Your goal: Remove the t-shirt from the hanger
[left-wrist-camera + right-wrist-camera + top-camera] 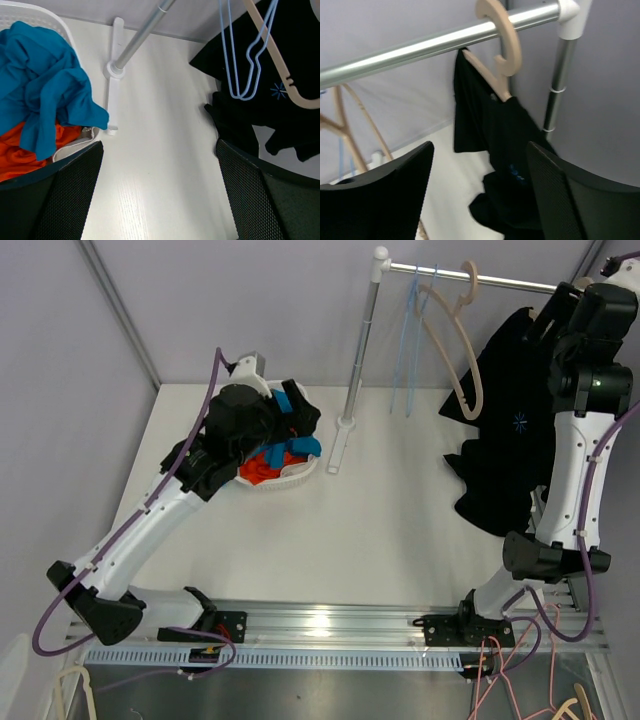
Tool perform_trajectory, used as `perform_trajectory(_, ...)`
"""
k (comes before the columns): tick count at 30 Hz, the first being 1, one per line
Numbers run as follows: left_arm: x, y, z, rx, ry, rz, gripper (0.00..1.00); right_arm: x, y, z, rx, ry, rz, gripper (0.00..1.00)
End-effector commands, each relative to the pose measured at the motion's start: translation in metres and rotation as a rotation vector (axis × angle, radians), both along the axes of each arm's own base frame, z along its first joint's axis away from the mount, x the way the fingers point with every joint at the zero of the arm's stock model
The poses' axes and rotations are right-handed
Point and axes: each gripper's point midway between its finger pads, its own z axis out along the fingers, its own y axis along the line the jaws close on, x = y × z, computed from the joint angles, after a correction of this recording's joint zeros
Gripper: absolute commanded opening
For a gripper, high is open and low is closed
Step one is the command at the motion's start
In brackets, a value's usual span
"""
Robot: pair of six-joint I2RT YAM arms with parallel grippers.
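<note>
Next, my right gripper moves outward toward the rack's bar and brings its open fingers around the lower part of the hanger's beige hook, which stands bare above the t-shirt.
The black t-shirt [505, 460] hangs from a beige hanger [502, 47] hooked on the metal rail [420, 47] at the rack's right end, and its hem touches the table. It also shows in the right wrist view [512, 150] and the left wrist view [300, 45]. My right gripper [480, 195] is open and empty, raised near the rail, facing the shirt's shoulder without touching it; in the top view [562, 310] it merges with the shirt. My left gripper [160, 195] is open and empty, high over the table beside the basket [300, 473].
The white basket [30, 11] holds blue cloth [45, 90] and orange cloth [17, 152]. Two empty blue wire hangers [408, 330] and an empty beige hanger [455, 350] hang on the rail. The rack's pole and foot [343, 425] stand mid-table.
</note>
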Motion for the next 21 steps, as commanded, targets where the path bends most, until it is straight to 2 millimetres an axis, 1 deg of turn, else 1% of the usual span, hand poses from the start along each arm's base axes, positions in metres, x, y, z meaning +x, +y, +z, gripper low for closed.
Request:
perform_trajectory(1, -0.018, -0.009, 0.022, -0.005, -0.064, -0.062, 0.99, -0.001, -0.024, 0.007, -0.011, -0.020, -0.063, 0.80)
perform_trajectory(2, -0.021, -0.010, 0.018, 0.000, -0.057, -0.067, 0.99, 0.001, -0.024, 0.012, -0.003, -0.037, -0.040, 0.84)
perform_trajectory(3, -0.025, -0.012, 0.010, 0.005, -0.046, -0.079, 0.99, 0.007, -0.032, 0.007, -0.001, -0.026, -0.047, 0.85)
perform_trajectory(4, -0.029, -0.017, -0.003, 0.013, -0.025, -0.099, 0.99, 0.009, -0.035, 0.003, 0.011, -0.014, -0.040, 0.86)
perform_trajectory(5, -0.033, -0.019, -0.020, 0.020, 0.004, -0.108, 0.99, 0.011, -0.035, 0.008, 0.017, -0.028, -0.025, 0.86)
perform_trajectory(6, -0.037, -0.023, -0.026, 0.019, 0.011, -0.128, 1.00, 0.014, -0.039, 0.005, 0.020, -0.020, -0.029, 0.86)
perform_trajectory(7, -0.045, -0.027, -0.029, 0.017, 0.008, -0.149, 1.00, 0.022, -0.046, -0.007, 0.028, 0.013, -0.033, 0.86)
perform_trajectory(8, -0.049, -0.028, -0.050, 0.039, 0.028, -0.160, 1.00, 0.025, -0.048, -0.010, 0.031, 0.017, -0.034, 0.86)
perform_trajectory(10, -0.059, -0.030, -0.049, 0.042, 0.002, -0.174, 1.00, 0.034, -0.054, -0.020, 0.040, 0.030, -0.032, 0.84)
perform_trajectory(11, -0.062, -0.028, -0.065, 0.069, 0.012, -0.172, 1.00, 0.037, -0.056, -0.024, 0.044, 0.035, -0.034, 0.84)
perform_trajectory(14, -0.068, -0.025, -0.072, 0.075, 0.004, -0.176, 1.00, 0.053, -0.065, -0.035, 0.058, 0.038, -0.025, 0.84)
perform_trajectory(16, -0.068, -0.025, -0.079, 0.080, 0.003, -0.173, 0.99, 0.062, -0.064, -0.035, 0.064, 0.017, -0.002, 0.83)
perform_trajectory(17, -0.066, -0.025, -0.082, 0.087, 0.000, -0.170, 0.99, 0.069, -0.067, -0.041, 0.068, 0.024, -0.002, 0.82)
perform_trajectory(19, -0.061, -0.027, -0.087, 0.097, -0.004, -0.161, 1.00, 0.077, -0.066, -0.038, 0.063, 0.000, 0.013, 0.80)
perform_trajectory(20, -0.059, -0.029, -0.092, 0.110, 0.002, -0.163, 1.00, 0.083, -0.068, -0.041, 0.065, 0.001, 0.013, 0.79)
perform_trajectory(21, -0.056, -0.031, -0.090, 0.110, -0.006, -0.161, 0.99, 0.087, -0.069, -0.037, 0.058, -0.019, 0.014, 0.77)
